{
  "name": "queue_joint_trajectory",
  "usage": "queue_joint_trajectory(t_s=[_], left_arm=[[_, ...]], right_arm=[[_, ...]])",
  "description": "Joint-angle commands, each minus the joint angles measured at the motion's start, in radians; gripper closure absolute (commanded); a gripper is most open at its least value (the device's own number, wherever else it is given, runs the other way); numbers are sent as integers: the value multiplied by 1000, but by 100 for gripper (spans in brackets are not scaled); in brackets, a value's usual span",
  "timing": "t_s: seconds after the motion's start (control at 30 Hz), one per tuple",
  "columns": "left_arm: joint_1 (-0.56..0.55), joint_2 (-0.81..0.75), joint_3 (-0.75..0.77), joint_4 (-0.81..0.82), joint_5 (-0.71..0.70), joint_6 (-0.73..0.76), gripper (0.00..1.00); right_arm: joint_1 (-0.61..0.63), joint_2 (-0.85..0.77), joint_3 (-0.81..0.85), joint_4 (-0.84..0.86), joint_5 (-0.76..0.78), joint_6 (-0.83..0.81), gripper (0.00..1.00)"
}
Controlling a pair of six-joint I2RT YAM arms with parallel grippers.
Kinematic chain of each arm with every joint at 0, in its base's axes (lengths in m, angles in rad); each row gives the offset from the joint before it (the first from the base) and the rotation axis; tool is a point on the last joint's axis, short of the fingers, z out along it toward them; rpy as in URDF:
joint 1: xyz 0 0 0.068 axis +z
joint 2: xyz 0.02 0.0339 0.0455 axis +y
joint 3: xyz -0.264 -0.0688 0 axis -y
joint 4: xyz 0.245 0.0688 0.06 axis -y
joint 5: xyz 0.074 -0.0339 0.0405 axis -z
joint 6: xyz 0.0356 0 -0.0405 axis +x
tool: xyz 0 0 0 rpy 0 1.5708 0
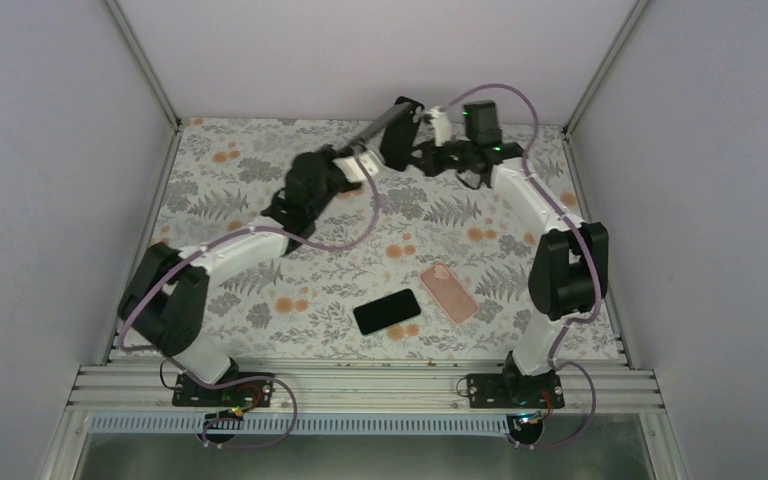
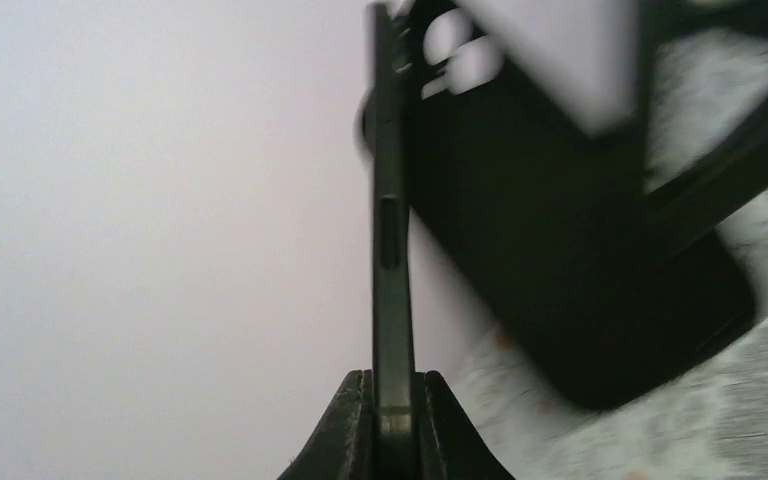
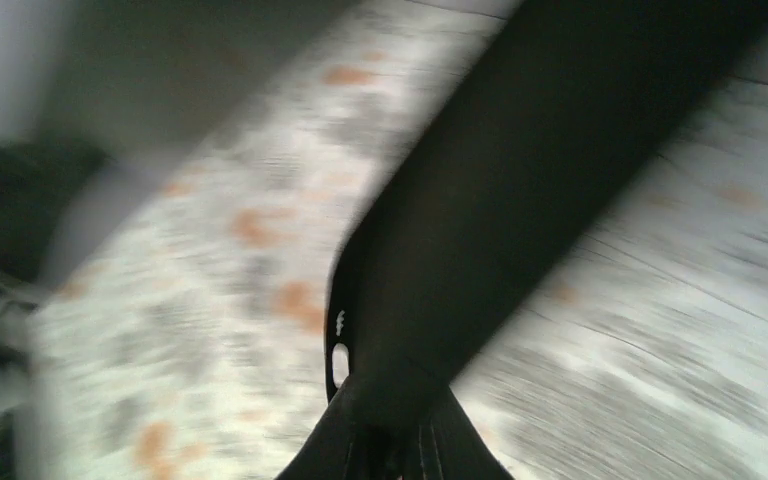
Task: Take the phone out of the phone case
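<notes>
My left gripper holds the thin phone (image 1: pixel 375 127) and should next move back and down to let go of it on the bare cover beside the second black phone.
My left gripper (image 1: pixel 348 153) is shut on a thin dark phone (image 1: pixel 375 127), held edge-on above the back of the table. In the left wrist view the phone (image 2: pixel 391 230) rises straight up from between the shut jaws (image 2: pixel 394 400). My right gripper (image 1: pixel 423 152) is shut on a black phone case (image 1: pixel 401 132), which sits just right of the phone. The case shows as a blurred dark slab in the left wrist view (image 2: pixel 560 250) and in the right wrist view (image 3: pixel 500 200), gripped at its lower end (image 3: pixel 400 420). Phone and case look apart or nearly apart.
A second black phone (image 1: pixel 387 311) lies screen-up on the floral table cover (image 1: pixel 260 180) near the front middle. A pink case (image 1: pixel 449 291) lies just right of it. White walls enclose the table at the back and sides.
</notes>
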Motion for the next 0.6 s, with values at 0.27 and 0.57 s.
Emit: queue_joint_trajectory(t_s=[0.27, 0.57], left_arm=[[178, -163, -12, -47, -143, 42, 98], [143, -220, -281, -92, -444, 354, 98]], right_arm=[[-245, -67, -112, -25, 405, -158, 96], [-248, -15, -63, -465, 146, -387, 96]])
